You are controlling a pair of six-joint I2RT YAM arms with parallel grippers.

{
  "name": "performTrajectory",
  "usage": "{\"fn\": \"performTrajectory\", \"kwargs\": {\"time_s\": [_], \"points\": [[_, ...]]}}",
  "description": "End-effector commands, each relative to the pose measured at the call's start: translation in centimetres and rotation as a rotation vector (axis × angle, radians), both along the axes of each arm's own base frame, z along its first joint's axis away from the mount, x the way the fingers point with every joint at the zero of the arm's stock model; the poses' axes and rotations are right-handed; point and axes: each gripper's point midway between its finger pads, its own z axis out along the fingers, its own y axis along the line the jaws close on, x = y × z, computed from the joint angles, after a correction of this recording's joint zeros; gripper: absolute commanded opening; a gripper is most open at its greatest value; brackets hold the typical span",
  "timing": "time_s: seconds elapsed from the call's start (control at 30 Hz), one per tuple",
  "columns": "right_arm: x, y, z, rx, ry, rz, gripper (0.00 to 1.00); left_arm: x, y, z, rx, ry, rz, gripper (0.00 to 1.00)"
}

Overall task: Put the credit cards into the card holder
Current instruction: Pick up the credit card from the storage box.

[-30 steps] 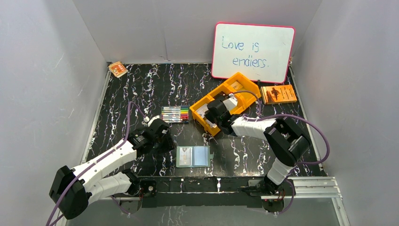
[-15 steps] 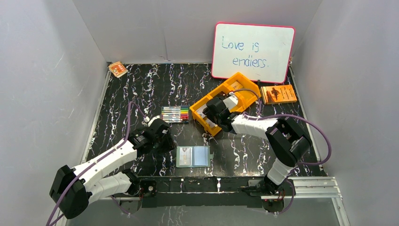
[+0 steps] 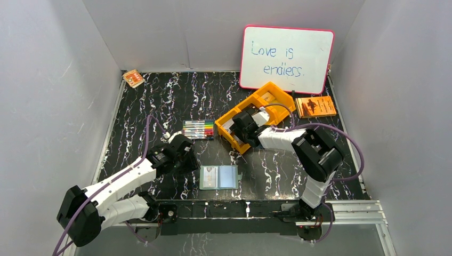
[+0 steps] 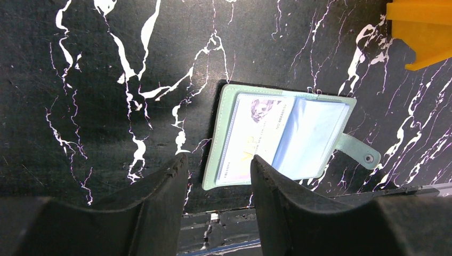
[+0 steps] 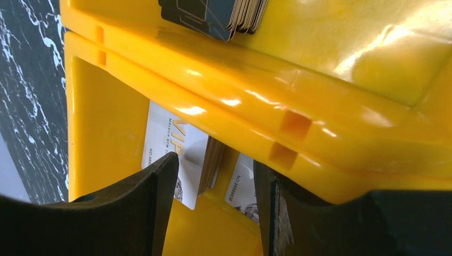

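The upright stack of white credit cards already stands between the open fingers of the right gripper, but next the gripper needs to rise a little and close them on a single card, not on the whole stack.
The card holder [image 3: 218, 177] lies open on the black marble table near the front edge, with a white credit card [image 4: 255, 134] in its left pocket. My left gripper [image 3: 189, 163] hovers just left of it, open and empty [image 4: 216, 160]. My right gripper [image 3: 240, 126] reaches into the near compartment of the orange bin [image 3: 273, 86]. In the right wrist view its jaws stand open [image 5: 216, 160] around an upright stack of white credit cards [image 5: 181, 152]; another card [image 5: 242, 188] leans beside it. Dark cards [image 5: 213, 13] sit in the compartment beyond the divider [image 5: 320, 106].
A whiteboard [image 3: 288, 58] leans at the back wall. An orange booklet [image 3: 315, 106] lies right of the bin, a set of markers [image 3: 198, 129] left of it, and a small packet [image 3: 133, 78] sits in the far left corner.
My right gripper has gone from shut to open inside the bin, and its elbow has swung a little to the left. The left arm and the card holder have stayed put.
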Motion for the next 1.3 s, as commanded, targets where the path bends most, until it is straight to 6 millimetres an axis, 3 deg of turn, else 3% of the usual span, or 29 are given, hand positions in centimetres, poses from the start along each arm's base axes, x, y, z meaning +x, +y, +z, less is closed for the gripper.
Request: {"fn": "performTrajectory", "kwargs": {"time_s": [0.0, 0.3, 0.57, 1.27], "points": [[1.6, 1.0, 1.0, 0.034, -0.022, -0.032, 0.63, 0.0, 0.0, 0.1, 0.006, 0.000, -0.010, 0.45], [1.2, 1.0, -0.8, 0.016, 0.030, -0.035, 0.61, 0.2, 0.2, 0.4, 0.028, -0.007, -0.020, 0.45], [0.3, -0.2, -1.6, 0.011, 0.044, -0.042, 0.44, 0.2, 0.1, 0.1, 0.030, 0.000, -0.022, 0.45], [1.2, 0.3, 1.5, 0.053, -0.039, -0.017, 0.16, 0.3, -0.2, -0.2, 0.024, 0.009, -0.024, 0.45]]}}
